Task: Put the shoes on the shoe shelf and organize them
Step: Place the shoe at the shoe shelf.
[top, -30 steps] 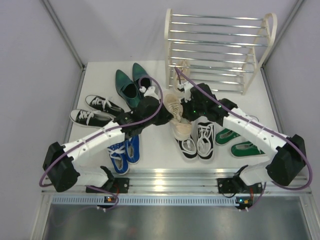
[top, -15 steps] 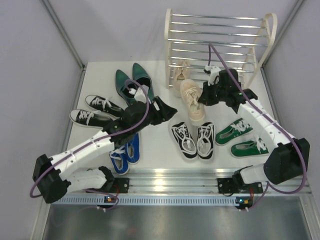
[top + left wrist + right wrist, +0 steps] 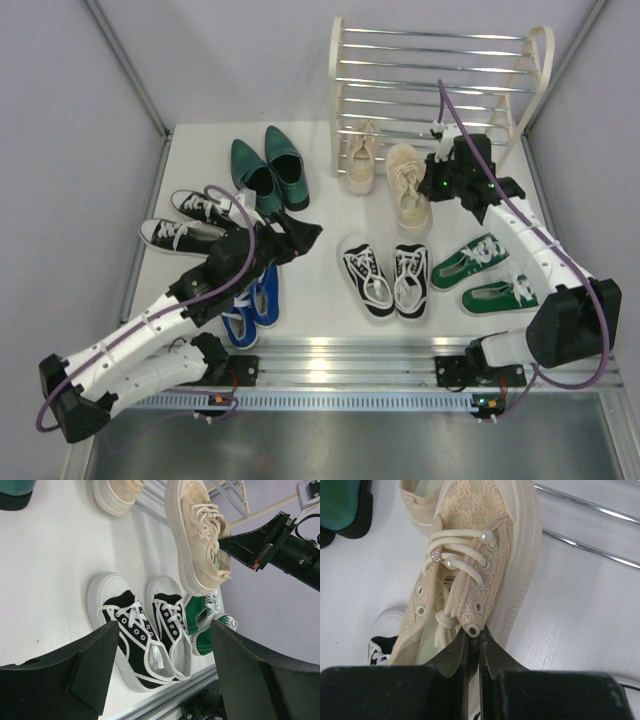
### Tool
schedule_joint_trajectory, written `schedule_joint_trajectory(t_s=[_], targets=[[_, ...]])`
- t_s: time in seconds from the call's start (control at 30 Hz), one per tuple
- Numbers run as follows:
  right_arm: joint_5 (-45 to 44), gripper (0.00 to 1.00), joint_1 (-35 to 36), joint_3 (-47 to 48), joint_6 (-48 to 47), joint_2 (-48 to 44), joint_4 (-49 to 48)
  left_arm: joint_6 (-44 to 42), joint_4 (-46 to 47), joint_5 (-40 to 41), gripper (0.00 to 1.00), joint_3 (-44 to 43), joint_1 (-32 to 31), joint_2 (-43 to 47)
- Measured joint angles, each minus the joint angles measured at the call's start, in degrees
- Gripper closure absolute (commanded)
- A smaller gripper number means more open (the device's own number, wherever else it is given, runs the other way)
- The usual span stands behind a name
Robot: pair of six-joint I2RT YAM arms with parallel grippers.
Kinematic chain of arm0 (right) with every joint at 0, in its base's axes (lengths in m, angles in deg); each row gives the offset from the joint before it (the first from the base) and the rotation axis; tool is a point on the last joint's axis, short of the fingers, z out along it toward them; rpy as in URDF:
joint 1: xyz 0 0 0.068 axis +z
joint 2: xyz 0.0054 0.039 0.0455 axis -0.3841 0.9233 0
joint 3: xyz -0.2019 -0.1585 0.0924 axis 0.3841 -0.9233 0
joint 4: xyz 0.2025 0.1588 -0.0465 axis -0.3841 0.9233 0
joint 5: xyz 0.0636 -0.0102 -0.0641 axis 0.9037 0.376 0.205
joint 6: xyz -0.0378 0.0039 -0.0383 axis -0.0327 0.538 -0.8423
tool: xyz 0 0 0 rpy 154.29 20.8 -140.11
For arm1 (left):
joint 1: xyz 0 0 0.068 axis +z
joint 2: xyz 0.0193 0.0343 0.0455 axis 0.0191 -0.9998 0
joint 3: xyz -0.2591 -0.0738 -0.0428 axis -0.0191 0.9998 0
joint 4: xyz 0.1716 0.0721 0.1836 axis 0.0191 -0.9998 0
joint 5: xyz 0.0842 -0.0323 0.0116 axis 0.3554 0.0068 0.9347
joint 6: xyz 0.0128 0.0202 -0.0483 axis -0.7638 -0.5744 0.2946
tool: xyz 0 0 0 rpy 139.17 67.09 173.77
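My right gripper holds the shoe, and the space beside its beige mate is empty. Next it should lower the shoe, push it outward onto the shelf's lowest bars and release it.
My right gripper (image 3: 430, 186) is shut on the lace edge of a beige lace-up shoe (image 3: 407, 188) and holds it just in front of the shoe shelf (image 3: 440, 90). In the right wrist view its jaws pinch the shoe's top eyelet flap (image 3: 474, 630). The other beige shoe (image 3: 360, 157) lies with its toe at the shelf's lowest bars. My left gripper (image 3: 300, 236) is open and empty, to the left of the black-and-white sneakers (image 3: 385, 278). In the left wrist view the held shoe (image 3: 197, 540) hangs tilted above the table.
Dark green dress shoes (image 3: 265, 170) lie at the back left. A second black-and-white pair (image 3: 195, 222) is at the left edge, and blue sneakers (image 3: 245, 300) lie under my left arm. Green sneakers (image 3: 485, 275) sit at the right, under my right arm.
My left gripper opened, let go of the beige shoe and drew back to the left. My right gripper carried the shoe away from the middle toward the shelf.
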Motion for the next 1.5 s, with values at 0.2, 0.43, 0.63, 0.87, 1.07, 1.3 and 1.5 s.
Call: schedule_joint_trajectory(t_s=[0.2,0.43,0.63,0.87,1.07,1.3,1.5], targets=[[-2.8,1.00,-0.1,0.0,0.0,3.8,-1.4,0.4,-2.8,4.0,0.14,2.6,0.0,5.6],[-4.6,1.00,-0.2,0.1,0.0,10.0,-5.5,0.4,-3.5,5.8,0.14,3.4,0.0,6.8],[-6.6,1.00,-0.3,1.3,0.0,14.0,-9.8,0.4,-4.1,6.2,0.14,3.8,0.0,6.4],[-8.3,1.00,-0.3,3.3,0.2,18.1,-15.4,0.3,-4.0,6.2,0.14,4.2,0.0,5.0],[-9.0,1.00,-0.3,5.4,1.2,22.0,-19.0,0.4,-3.8,6.2,0.14,4.7,0.0,4.0],[-10.5,1.00,-0.2,7.5,3.1,24.6,-21.2,0.4,-3.5,5.9,0.14,6.0,0.0,3.1],[-11.5,1.00,-0.2,10.1,4.7,27.4,-22.6,0.5,-3.1,5.5,0.14,6.1,0.0,2.3]])
